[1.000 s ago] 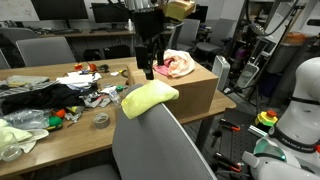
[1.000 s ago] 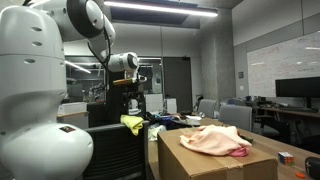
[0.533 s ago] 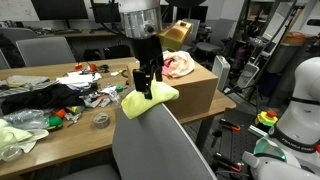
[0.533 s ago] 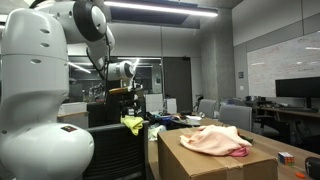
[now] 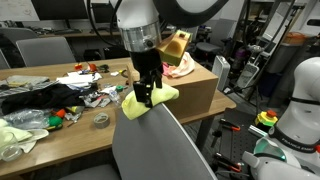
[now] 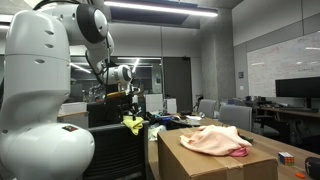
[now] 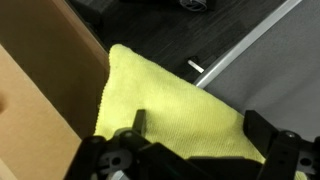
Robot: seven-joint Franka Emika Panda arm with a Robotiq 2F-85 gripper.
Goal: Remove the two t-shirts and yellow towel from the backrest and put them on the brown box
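My gripper shifts slightly toward the brown box next, staying low on the yellow towel (image 5: 152,97) (image 7: 188,127), then closes.
A yellow towel (image 5: 150,99) drapes over the top of the grey chair backrest (image 5: 160,145); it also shows in the other exterior view (image 6: 132,124) and fills the wrist view (image 7: 170,110). My gripper (image 5: 147,93) is open, lowered onto the towel, its fingers (image 7: 195,130) on either side of the cloth. A pink and white t-shirt pile (image 5: 181,66) lies on the brown box (image 5: 195,92), seen also in the other exterior view (image 6: 212,140) on the box (image 6: 215,165).
A wooden table (image 5: 60,130) holds clutter: dark cloth (image 5: 35,98), tape roll (image 5: 101,120), small items. Another grey chair (image 5: 45,50) stands behind. A white robot body (image 5: 298,105) stands at the side. The box side (image 7: 35,90) is close to the towel.
My gripper has come down from above the box edge to the yellow towel on the backrest. The towel has not moved.
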